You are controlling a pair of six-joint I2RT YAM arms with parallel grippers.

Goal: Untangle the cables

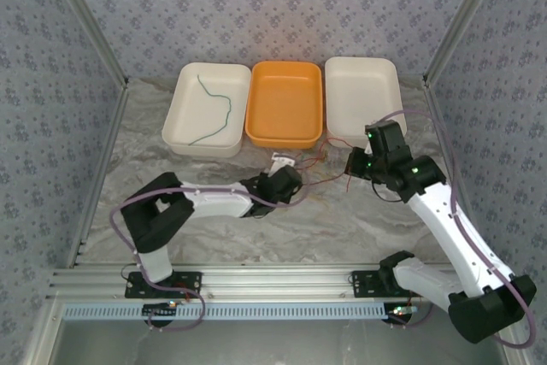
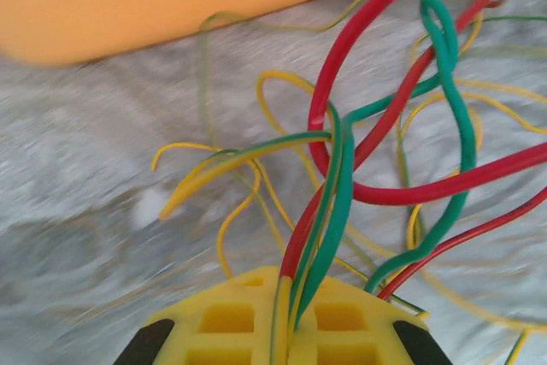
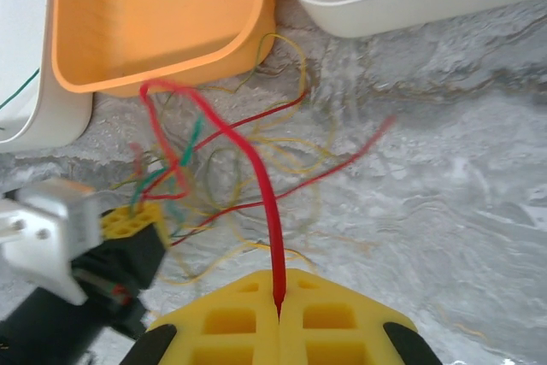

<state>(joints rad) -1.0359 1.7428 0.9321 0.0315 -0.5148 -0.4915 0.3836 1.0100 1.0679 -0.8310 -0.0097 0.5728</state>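
Note:
My left gripper should next move the bundle away from my right gripper toward the green cable's white tray (image 1: 217,144), and then it should let go.
The cables (image 1: 323,167) lie in a loose tangle of thin red, green and yellow wires on the table in front of the orange tray (image 1: 285,104). My left gripper (image 2: 291,284) is shut on a small bundle of them: a red cable (image 2: 367,32), a green cable (image 2: 466,126) and a yellow cable (image 2: 231,164) run out from between its fingers. It sits at the left of the tangle (image 1: 295,184). My right gripper (image 3: 279,284) is shut on one red cable (image 3: 256,177), which arches up towards the left gripper (image 3: 137,215). It is at the tangle's right (image 1: 352,164).
Three trays stand in a row at the back: a white tray (image 1: 184,138) holding one green cable (image 1: 218,113), the orange tray (image 3: 154,14), and another white tray (image 1: 361,96). Metal posts and patterned walls close in both sides. The marbled tabletop stretches open towards the near rail.

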